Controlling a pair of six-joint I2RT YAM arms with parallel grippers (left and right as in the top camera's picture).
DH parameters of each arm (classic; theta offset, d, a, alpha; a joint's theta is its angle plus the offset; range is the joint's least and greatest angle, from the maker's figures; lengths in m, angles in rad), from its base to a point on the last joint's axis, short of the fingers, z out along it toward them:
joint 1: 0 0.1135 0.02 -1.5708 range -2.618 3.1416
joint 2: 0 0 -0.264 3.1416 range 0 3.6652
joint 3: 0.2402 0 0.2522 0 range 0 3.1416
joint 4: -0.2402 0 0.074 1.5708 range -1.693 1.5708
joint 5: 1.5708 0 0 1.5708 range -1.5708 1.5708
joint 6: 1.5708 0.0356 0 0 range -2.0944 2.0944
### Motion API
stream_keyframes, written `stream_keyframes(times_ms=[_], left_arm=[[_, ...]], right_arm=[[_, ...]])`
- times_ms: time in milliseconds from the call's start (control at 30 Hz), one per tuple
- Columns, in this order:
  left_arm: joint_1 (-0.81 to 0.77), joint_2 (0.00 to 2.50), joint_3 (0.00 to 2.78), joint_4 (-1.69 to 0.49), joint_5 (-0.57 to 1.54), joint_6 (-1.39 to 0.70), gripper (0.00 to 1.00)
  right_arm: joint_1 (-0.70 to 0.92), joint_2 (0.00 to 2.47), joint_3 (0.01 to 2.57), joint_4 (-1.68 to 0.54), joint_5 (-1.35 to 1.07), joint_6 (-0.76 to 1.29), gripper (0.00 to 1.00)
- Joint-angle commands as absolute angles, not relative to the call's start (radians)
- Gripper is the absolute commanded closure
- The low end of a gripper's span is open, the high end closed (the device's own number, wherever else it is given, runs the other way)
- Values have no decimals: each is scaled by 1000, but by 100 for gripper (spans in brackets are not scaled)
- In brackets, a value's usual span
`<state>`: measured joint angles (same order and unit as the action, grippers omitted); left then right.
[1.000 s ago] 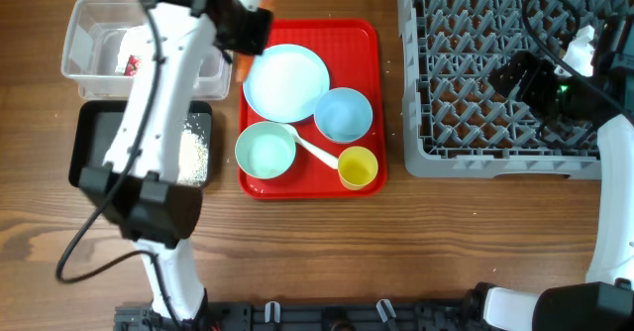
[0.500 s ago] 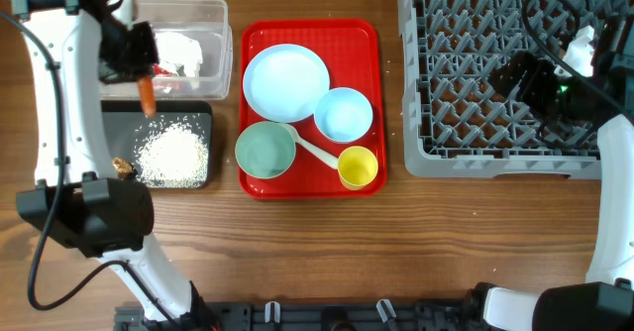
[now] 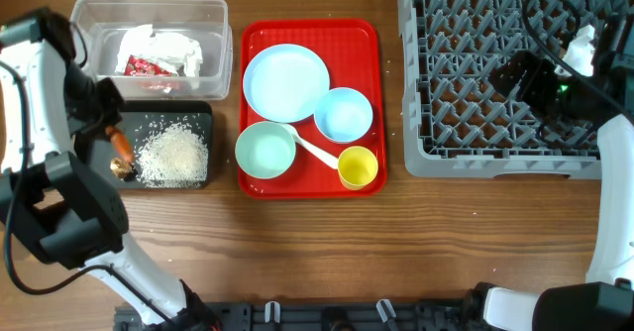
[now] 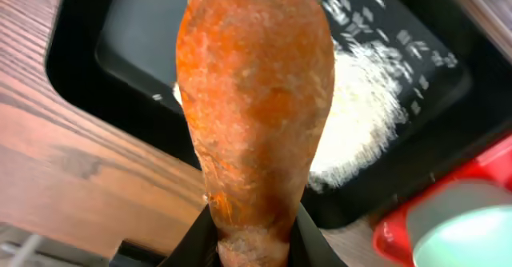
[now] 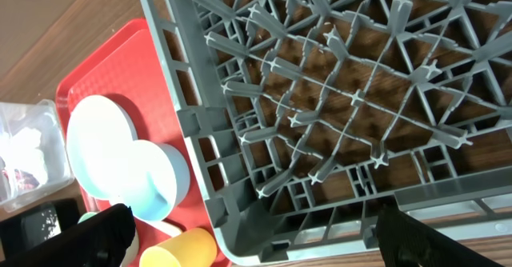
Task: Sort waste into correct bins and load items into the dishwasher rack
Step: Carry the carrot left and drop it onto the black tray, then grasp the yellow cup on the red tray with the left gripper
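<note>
Next, my left gripper lowers the carrot toward the loose rice already in the black tray, then releases the carrot beside the brown scrap.
My left gripper is shut on the orange carrot piece and holds it over the left end of the black tray. In the left wrist view the carrot fills the middle, pinched at its lower end by my left gripper. Loose white rice and a small brown scrap lie in the black tray. The clear tub holds white tissue and the red wrapper. My right gripper is open and empty above the grey rack.
The red tray carries the pale blue plate, two bowls, the white spoon and the yellow cup. The right wrist view shows the rack, plate and cup.
My left gripper has carried the carrot left and down, from the tub's right edge to the left end of the black tray. The right arm has not moved.
</note>
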<state>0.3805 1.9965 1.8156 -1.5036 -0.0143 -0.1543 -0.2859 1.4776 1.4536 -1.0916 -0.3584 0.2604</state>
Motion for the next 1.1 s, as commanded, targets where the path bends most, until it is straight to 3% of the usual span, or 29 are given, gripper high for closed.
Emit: stream_keyframes(times_ms=[0, 300, 333, 400, 533, 867, 1067], left_arm=[[420, 1969, 1715, -1404, -28, -241, 91], [424, 1969, 1350, -928, -28, -402, 86], [424, 1969, 1346, -911, -13, -402, 80], [424, 1969, 1346, -895, 23, -402, 53], [424, 1967, 1367, -890, 115, -400, 30], [388, 1665, 1544, -1037, 138, -350, 17], [118, 1457, 1543, -1025, 133, -244, 14]], right_arm=[[-279, 1487, 1464, -1085, -367, 247, 0], [-279, 1487, 1464, -1085, -367, 247, 0], [-279, 1487, 1464, -1085, -367, 247, 0], [-279, 1487, 1464, -1085, -367, 247, 0], [-279, 1487, 1464, -1086, -367, 246, 0], [-279, 1487, 1464, -1085, -367, 264, 0], [-279, 1487, 1464, -1056, -456, 262, 0]])
